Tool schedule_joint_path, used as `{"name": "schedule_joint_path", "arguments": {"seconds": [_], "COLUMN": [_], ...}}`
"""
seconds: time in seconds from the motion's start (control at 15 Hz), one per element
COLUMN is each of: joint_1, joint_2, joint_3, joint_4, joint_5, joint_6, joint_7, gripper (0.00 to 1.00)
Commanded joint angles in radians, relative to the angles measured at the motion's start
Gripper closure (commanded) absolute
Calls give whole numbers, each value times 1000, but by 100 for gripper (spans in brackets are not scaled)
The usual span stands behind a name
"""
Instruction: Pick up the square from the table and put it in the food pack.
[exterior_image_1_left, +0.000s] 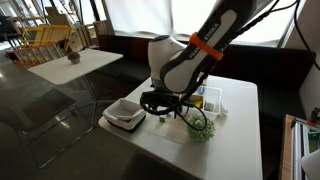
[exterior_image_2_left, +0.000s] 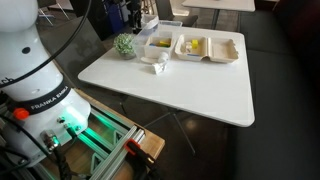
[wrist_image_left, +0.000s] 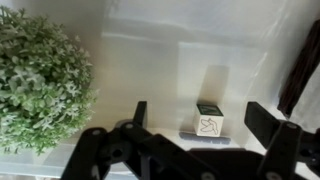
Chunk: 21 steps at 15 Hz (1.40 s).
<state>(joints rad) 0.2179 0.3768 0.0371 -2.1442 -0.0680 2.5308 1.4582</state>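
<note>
My gripper moves down next, easing toward the white tray, and closes its fingers on the square. The square stands below my gripper, between the open fingers.
In the wrist view the square is a tiny pale cube with a dark green top and a leaf-like drawing on its front. It stands on the white table between my gripper's two dark fingers, which are open and apart from it on both sides. In an exterior view the gripper hangs low over the table between the white tray and a clear bin. The food pack lies open, with yellow, pale and blue contents and its pale lid folded out. The square is small but shows in one exterior view, on the table just below the gripper.
A round green leafy clump stands close beside the gripper and shows in both exterior views. A white square tray on a dark base sits near the table edge. The white table stretches toward its near edge.
</note>
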Motion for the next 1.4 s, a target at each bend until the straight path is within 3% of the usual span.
{"name": "schedule_joint_path", "arguments": {"seconds": [0.0,0.53,0.6,0.87,0.93,1.13,1.27,1.33], "joint_1": [42,91,97,126,131,139,138,135], "joint_2": [65,183,195,233,240,256,260,260], "joint_3": [-46,-108,-116,-156,-162,-174,-170,-166], "joint_4": [46,171,181,207,212,227,234,236], "joint_5": [-34,-70,-76,-118,-126,-142,-140,-134], "joint_6": [-11,-30,-29,-17,-18,-19,-26,-23], "joint_7": [52,99,99,116,119,121,116,112], "gripper": [0,0,15,42,35,29,55,55]}}
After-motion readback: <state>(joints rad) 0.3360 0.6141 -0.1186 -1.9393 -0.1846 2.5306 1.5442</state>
